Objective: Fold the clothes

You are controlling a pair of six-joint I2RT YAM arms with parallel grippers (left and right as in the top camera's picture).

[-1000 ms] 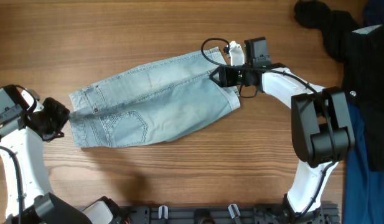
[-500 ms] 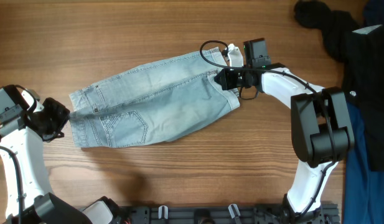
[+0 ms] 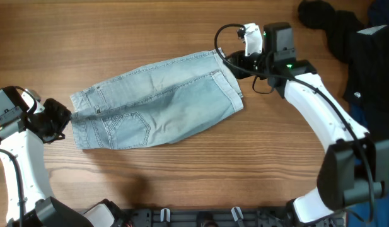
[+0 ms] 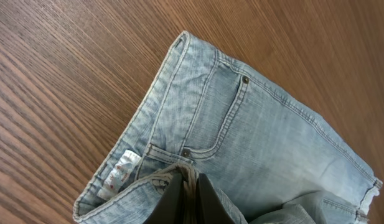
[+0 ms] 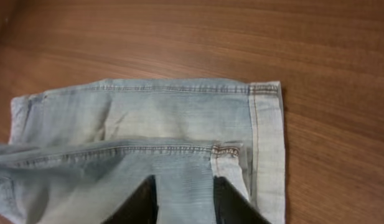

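My left gripper lifts the waistband outward toward the shorts' far corner (image 3: 75, 97) (image 4: 185, 41) next, then lowers it and opens, since the shorts' under layer lies uncovered there.
The light blue denim shorts (image 3: 156, 107) lie flat on the wooden table, folded lengthwise, with the waistband to the left and the cuffed hems to the right. My left gripper (image 3: 63, 117) is shut on the waistband at the shorts' left end. In the left wrist view the fingers (image 4: 189, 190) pinch the waistband fabric beside the small label (image 4: 120, 173). My right gripper (image 3: 236, 65) is open and hovers over the hem end. In the right wrist view its fingers (image 5: 182, 199) are spread above the upper leg, near the cuffs (image 5: 266, 143), holding nothing.
A black garment (image 3: 342, 31) lies at the back right corner. Dark blue fabric (image 3: 378, 142) runs along the right edge. A black rail (image 3: 213, 217) lines the table's front edge.
My right gripper has closed at the hem, moved up without it, and started to open again. The hem now lies flat. The left arm has not moved.
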